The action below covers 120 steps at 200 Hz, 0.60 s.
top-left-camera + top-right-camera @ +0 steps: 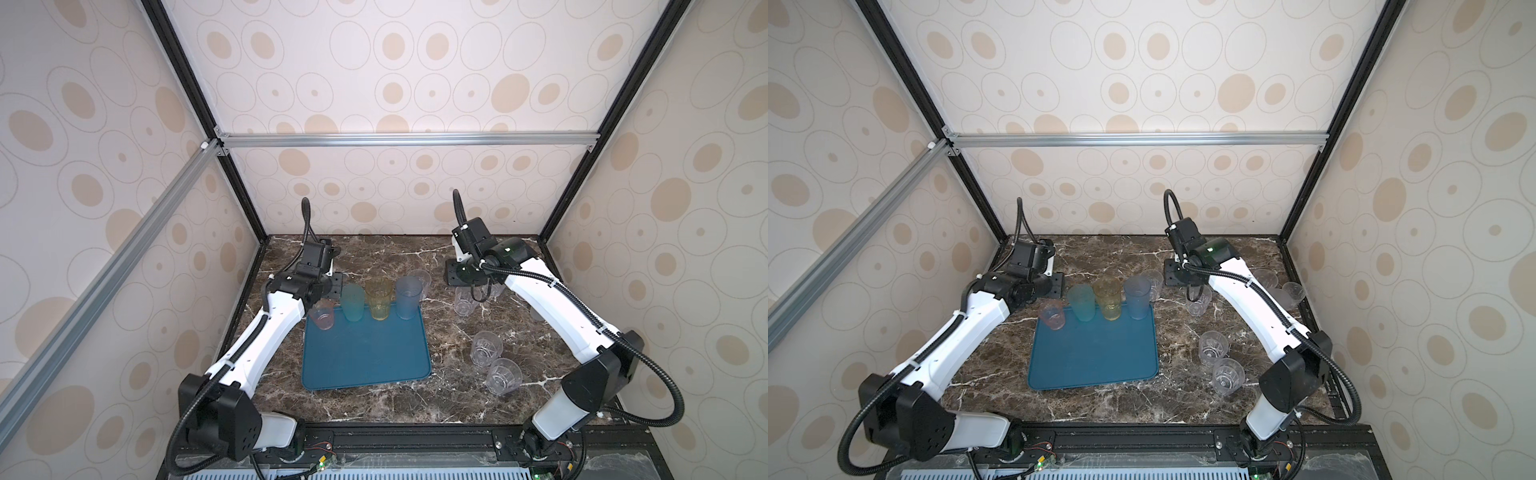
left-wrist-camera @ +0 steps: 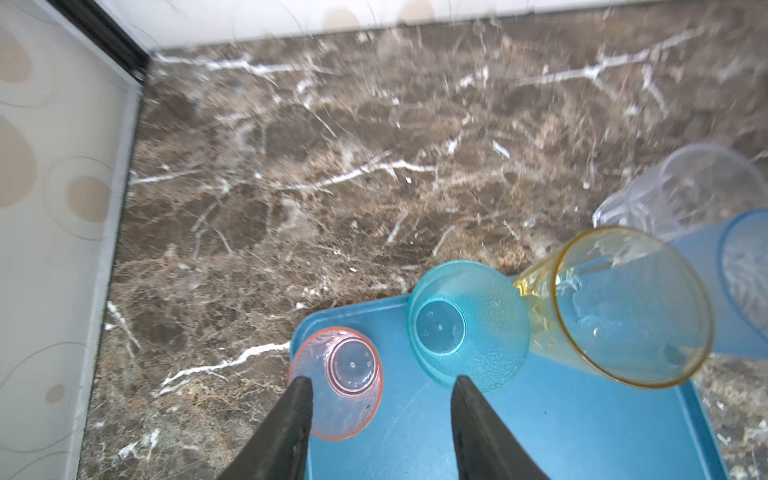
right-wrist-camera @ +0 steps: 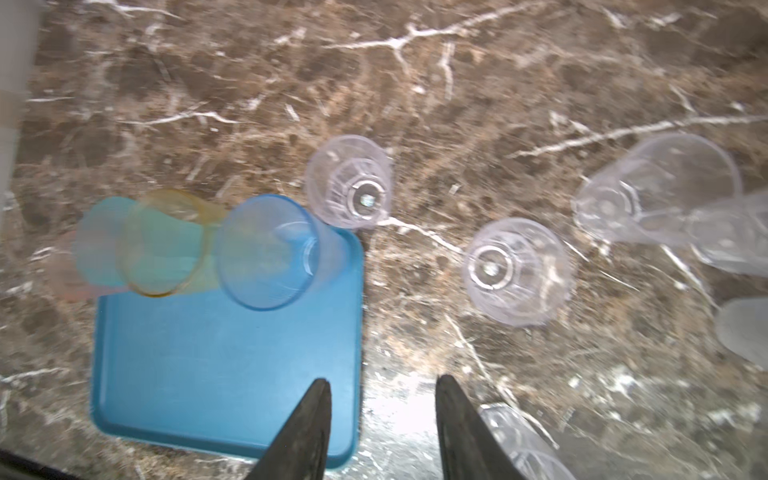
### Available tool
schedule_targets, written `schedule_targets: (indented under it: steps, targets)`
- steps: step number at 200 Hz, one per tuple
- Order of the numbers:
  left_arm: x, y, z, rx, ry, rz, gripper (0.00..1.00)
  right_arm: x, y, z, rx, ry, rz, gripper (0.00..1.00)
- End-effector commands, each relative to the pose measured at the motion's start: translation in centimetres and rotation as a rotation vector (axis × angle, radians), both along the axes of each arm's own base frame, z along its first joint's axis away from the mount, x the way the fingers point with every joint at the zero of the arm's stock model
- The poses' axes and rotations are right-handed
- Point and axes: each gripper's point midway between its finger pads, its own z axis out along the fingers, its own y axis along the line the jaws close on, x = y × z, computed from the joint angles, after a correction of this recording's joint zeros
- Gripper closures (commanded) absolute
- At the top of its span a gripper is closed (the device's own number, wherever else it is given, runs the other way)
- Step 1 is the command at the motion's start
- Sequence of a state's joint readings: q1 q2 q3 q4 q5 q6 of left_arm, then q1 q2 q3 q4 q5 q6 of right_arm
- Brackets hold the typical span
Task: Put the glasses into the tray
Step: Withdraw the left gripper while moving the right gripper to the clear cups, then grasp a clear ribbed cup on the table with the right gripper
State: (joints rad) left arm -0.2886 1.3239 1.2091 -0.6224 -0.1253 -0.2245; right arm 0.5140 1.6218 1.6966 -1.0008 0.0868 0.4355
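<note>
My right gripper moves down and away from the tray next, onto the clear glass's farther rim side (image 1: 1209, 293) (image 3: 567, 279), since that glass stands below it, still outside the tray.
The teal-blue tray (image 1: 365, 357) lies mid-table. Along its far edge stand a pink glass (image 1: 322, 318), a teal one (image 1: 352, 303), a yellow one (image 1: 379, 299) and a grey-blue one (image 1: 408, 298). My left gripper (image 2: 380, 384) hangs open over the pink glass (image 2: 336, 382), which stands free in the tray's corner close to one finger (image 2: 297, 399). Clear glasses stand on the table to the right (image 1: 465, 301), (image 1: 485, 348), (image 1: 503, 376). My right gripper (image 3: 382, 384) is open and empty above the table by the tray's edge (image 3: 353, 332).
Another clear glass (image 1: 419, 280) stands just behind the grey-blue one, off the tray. More clear glasses are partly hidden under the right arm (image 1: 1293, 293). The patterned walls and black frame posts (image 1: 245, 216) close in the brown marble table (image 1: 374, 407).
</note>
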Motion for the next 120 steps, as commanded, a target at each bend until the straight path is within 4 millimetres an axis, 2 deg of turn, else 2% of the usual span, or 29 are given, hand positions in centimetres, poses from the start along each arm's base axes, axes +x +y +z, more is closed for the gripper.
schedule_targets:
  steps: [1, 36, 60, 69, 73, 88, 120]
  targets:
    - [-0.2, 0.6, 2.1, -0.022, -0.123, 0.058, 0.44, -0.2, -2.7, -0.9, -0.045, 0.013, -0.043, 0.56]
    - [-1.2, -0.8, 3.4, -0.101, -0.228, 0.056, 0.42, 0.6, -6.6, -3.4, -0.049, 0.050, -0.146, 0.57]
    - [-2.2, -3.0, 2.5, -0.156, -0.235, 0.021, 0.42, 1.1, -9.1, -5.1, -0.054, 0.075, -0.212, 0.57]
    - [-2.6, -3.7, 1.7, -0.161, -0.220, 0.005, 0.42, 1.1, -9.3, -5.8, -0.054, 0.088, -0.220, 0.57]
    - [-2.8, -3.9, 1.4, -0.163, -0.213, 0.002, 0.43, 1.4, -10.5, -6.2, -0.052, 0.095, -0.251, 0.57]
    - [-3.6, -4.4, -0.2, -0.173, -0.167, -0.008, 0.44, 1.7, -11.5, -7.4, -0.028, 0.120, -0.289, 0.57]
    - [-5.9, -3.8, -4.5, -0.152, -0.028, -0.001, 0.45, 2.5, -11.6, -9.3, 0.020, 0.166, -0.314, 0.57]
